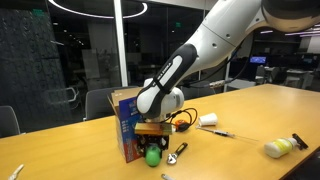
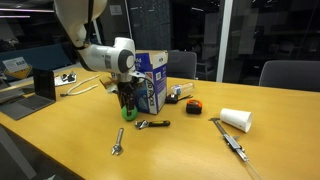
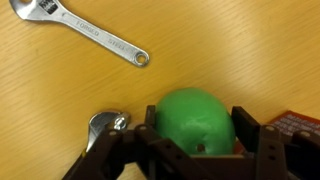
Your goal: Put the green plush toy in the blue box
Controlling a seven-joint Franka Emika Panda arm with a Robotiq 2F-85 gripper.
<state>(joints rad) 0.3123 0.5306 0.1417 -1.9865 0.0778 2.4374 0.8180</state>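
Note:
My gripper will rise over the blue box's top (image 2: 149,56) next and let go of the toy (image 2: 127,113), as the box's top is above my fingers, to their right in the wrist view.
The green plush toy (image 3: 195,122) is a round green ball. It sits between the two black fingers of my gripper (image 3: 197,128), which touch it on both sides. In both exterior views the gripper (image 1: 150,138) (image 2: 125,100) points down at the table, with the toy (image 1: 152,156) (image 2: 127,113) at its tip, right at the table surface. The blue box (image 1: 125,122) (image 2: 153,75) stands upright directly beside the gripper and toy. Its edge shows at the right of the wrist view (image 3: 300,122).
A silver wrench (image 3: 95,35) (image 2: 152,124) lies on the wooden table near the toy, and a second wrench (image 2: 117,148) lies closer to the table edge. A white cup (image 2: 236,119) (image 1: 209,119), a long hand tool (image 2: 230,140), an orange tape measure (image 2: 193,104) and a laptop (image 2: 40,85) are also on the table.

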